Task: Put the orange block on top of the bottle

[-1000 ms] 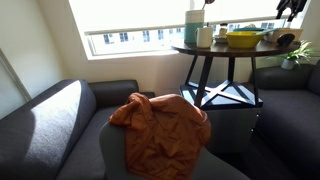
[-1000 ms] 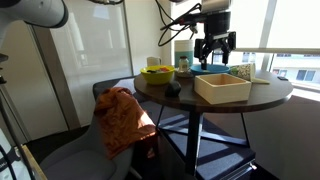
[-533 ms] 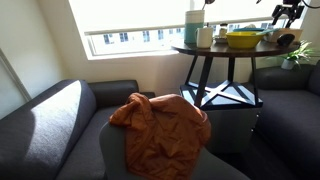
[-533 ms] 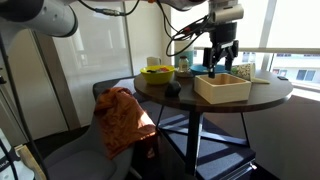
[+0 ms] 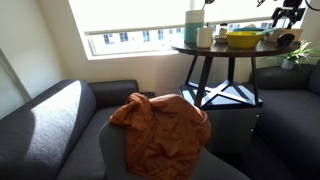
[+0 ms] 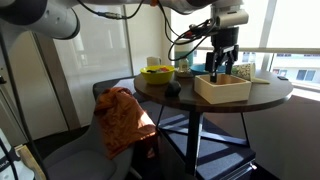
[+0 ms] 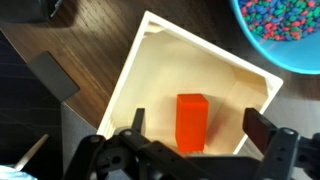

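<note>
Next, the gripper lowers into the wooden box (image 6: 222, 90) and closes on the orange block's long sides, since the block lies below it, between its open fingers.
In the wrist view the small orange block (image 7: 191, 122) lies inside a shallow light wooden box (image 7: 150, 50). My gripper (image 7: 200, 128) is open, with one finger on each side of the block and not touching it. In an exterior view the gripper (image 6: 222, 72) hangs just above the wooden box (image 6: 222, 90) on the round table; the block is hidden there. The teal-blue bottle (image 5: 192, 28) stands upright at the table's far side and also shows in an exterior view (image 6: 184, 60), behind the yellow bowl (image 6: 155, 72).
A bowl of coloured beads (image 7: 285, 25) sits beside the box. A white cup (image 5: 205, 37) stands by the bottle. A small dark object (image 6: 172, 90) lies on the dark round table (image 6: 170, 102). A rumpled orange cloth (image 5: 160, 120) lies on the grey armchair.
My gripper has moved slightly sideways above the wooden box and come lower. It stays open. Nothing else has moved.
</note>
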You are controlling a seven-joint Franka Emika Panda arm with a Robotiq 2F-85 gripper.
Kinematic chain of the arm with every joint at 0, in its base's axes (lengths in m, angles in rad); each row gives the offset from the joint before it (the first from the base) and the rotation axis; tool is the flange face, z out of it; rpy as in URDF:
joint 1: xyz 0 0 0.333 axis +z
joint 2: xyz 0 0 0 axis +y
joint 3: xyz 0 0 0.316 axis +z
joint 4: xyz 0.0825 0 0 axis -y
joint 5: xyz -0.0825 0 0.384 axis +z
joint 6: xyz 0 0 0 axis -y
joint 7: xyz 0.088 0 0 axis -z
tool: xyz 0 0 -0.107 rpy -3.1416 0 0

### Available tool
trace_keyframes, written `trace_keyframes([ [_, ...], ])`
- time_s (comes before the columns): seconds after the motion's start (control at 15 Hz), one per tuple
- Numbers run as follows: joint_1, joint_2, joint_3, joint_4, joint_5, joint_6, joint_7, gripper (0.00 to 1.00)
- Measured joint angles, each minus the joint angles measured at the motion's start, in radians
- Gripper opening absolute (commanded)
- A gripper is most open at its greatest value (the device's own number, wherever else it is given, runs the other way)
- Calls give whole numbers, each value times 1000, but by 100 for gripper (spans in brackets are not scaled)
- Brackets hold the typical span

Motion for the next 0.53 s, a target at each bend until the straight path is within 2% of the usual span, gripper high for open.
trace_keyframes([
  [0.47,4,53,-11,3,-12,43,-11,99],
  [0.53,6,57,-16,4,-19,51,-7,87],
])
